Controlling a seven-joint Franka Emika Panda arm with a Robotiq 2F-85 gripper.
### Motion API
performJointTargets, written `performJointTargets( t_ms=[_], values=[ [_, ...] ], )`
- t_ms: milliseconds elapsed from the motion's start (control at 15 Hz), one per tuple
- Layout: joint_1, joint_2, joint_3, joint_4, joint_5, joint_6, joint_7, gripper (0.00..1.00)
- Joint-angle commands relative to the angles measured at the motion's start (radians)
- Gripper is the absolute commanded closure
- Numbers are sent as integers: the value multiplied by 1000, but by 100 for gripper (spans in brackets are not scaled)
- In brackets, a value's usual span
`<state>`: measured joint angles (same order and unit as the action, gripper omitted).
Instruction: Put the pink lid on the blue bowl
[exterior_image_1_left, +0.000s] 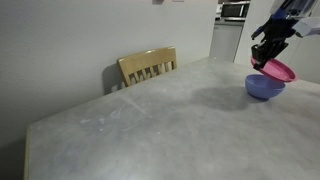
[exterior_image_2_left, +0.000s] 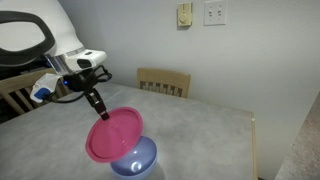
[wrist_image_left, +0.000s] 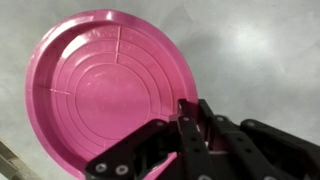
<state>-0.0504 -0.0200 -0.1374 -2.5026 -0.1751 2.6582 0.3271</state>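
Observation:
Next, my gripper lowers, turning to level the tilted pink lid over the blue bowl's open top (exterior_image_2_left: 143, 153), and releases, since the bowl sits below my gripper.
The pink lid (exterior_image_2_left: 112, 136) is a round magenta disc held tilted by its rim in my gripper (exterior_image_2_left: 100, 112), which is shut on it. The lid hangs just over the blue bowl (exterior_image_2_left: 136, 159), whose near side shows below it. In an exterior view the lid (exterior_image_1_left: 278, 70) leans over the blue bowl (exterior_image_1_left: 263, 88) at the table's far right, with my gripper (exterior_image_1_left: 266, 58) above it. In the wrist view the lid (wrist_image_left: 100, 85) fills the left of the picture and my gripper (wrist_image_left: 187, 112) clamps its rim. The bowl is hidden there.
A grey marbled table (exterior_image_1_left: 150, 120) carries the bowl. A wooden chair (exterior_image_1_left: 148, 67) stands at its far edge and shows in both exterior views (exterior_image_2_left: 165, 82). Another chair (exterior_image_2_left: 15, 95) stands beside the arm. A white wall is behind.

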Motion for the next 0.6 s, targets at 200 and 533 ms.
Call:
performJointTargets(
  t_ms=[200, 533],
  values=[
    [-77, 42, -44, 40, 328, 22, -474, 97],
    [-98, 118, -45, 154, 265, -148, -516, 97]
  ],
)
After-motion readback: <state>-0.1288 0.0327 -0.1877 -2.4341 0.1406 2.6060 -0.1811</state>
